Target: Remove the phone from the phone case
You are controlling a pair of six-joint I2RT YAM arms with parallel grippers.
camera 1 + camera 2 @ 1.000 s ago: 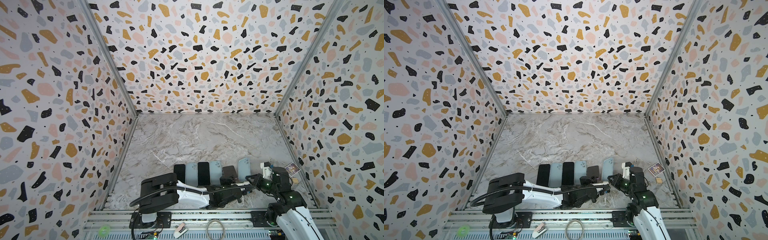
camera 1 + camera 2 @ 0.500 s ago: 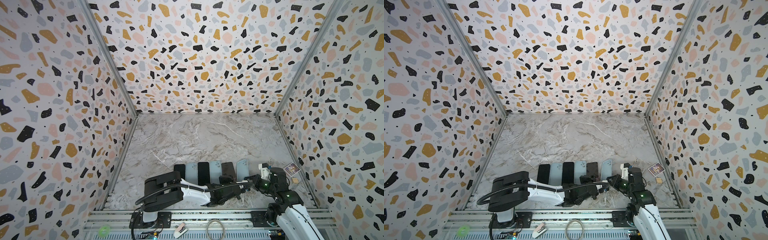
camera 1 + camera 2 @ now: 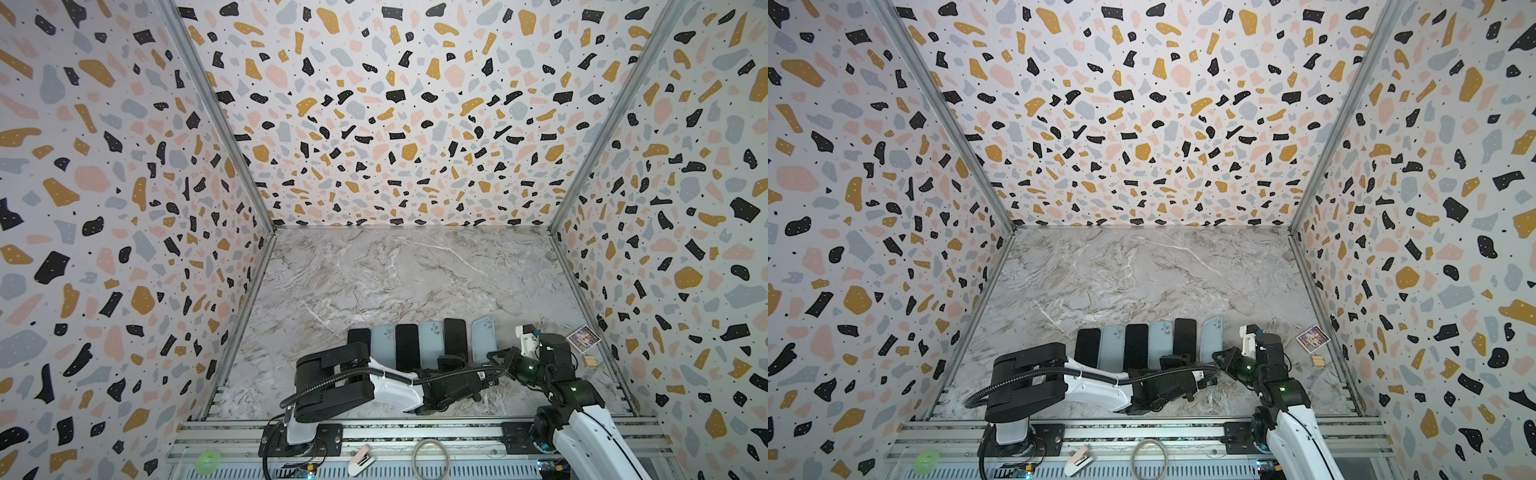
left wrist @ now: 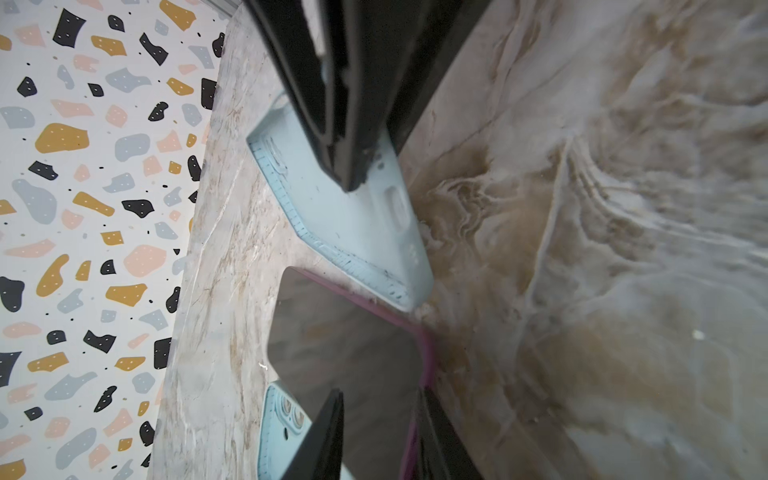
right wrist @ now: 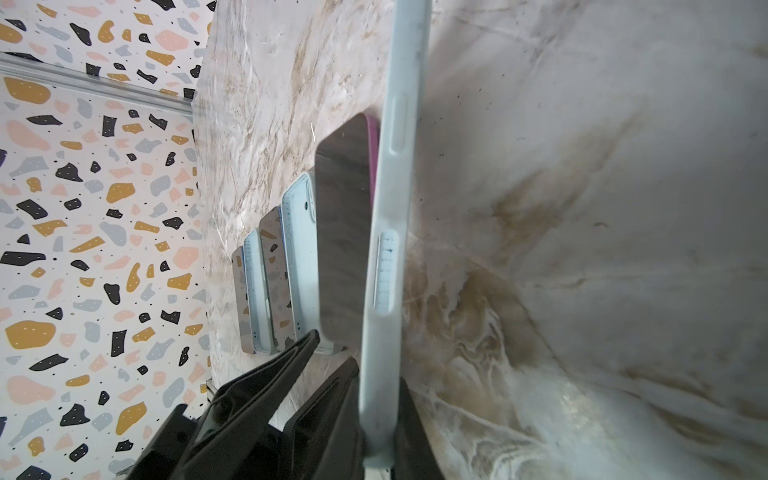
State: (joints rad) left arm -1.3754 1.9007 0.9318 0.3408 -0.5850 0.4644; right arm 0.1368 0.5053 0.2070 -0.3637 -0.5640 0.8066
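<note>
My right gripper moves down and in toward the phone next to release the light blue case flat on the marble floor alongside [image 5: 428, 264]. This is because the case still slants.
The phone [image 3: 455, 338] [image 3: 1185, 338] is dark with a purple edge and lies screen up on the marble floor, out of its case. My left gripper [image 4: 380, 436] [image 3: 451, 361] stands open at the phone's near end, one finger on each side of it. The light blue phone case [image 5: 386, 249] [image 3: 483, 343] [image 3: 1212, 338] is just right of the phone. My right gripper [image 5: 376, 436] [image 3: 494, 357] is shut on its near end. The right wrist view shows the case edge-on, next to the phone [image 5: 345, 216]. In the left wrist view the case [image 4: 353, 224] is held tilted above the floor beside the phone [image 4: 345, 345].
Left of the phone runs a row of two more dark phones [image 3: 358, 338] [image 3: 407, 347] and two light blue cases [image 3: 382, 347] [image 3: 430, 343]. A small picture card [image 3: 583, 337] and a wooden block [image 3: 589, 360] lie near the right wall. Terrazzo walls close in three sides.
My left gripper has opened and let go of the phone, which now lies flat in the row. The right gripper has kept its hold on the case.
</note>
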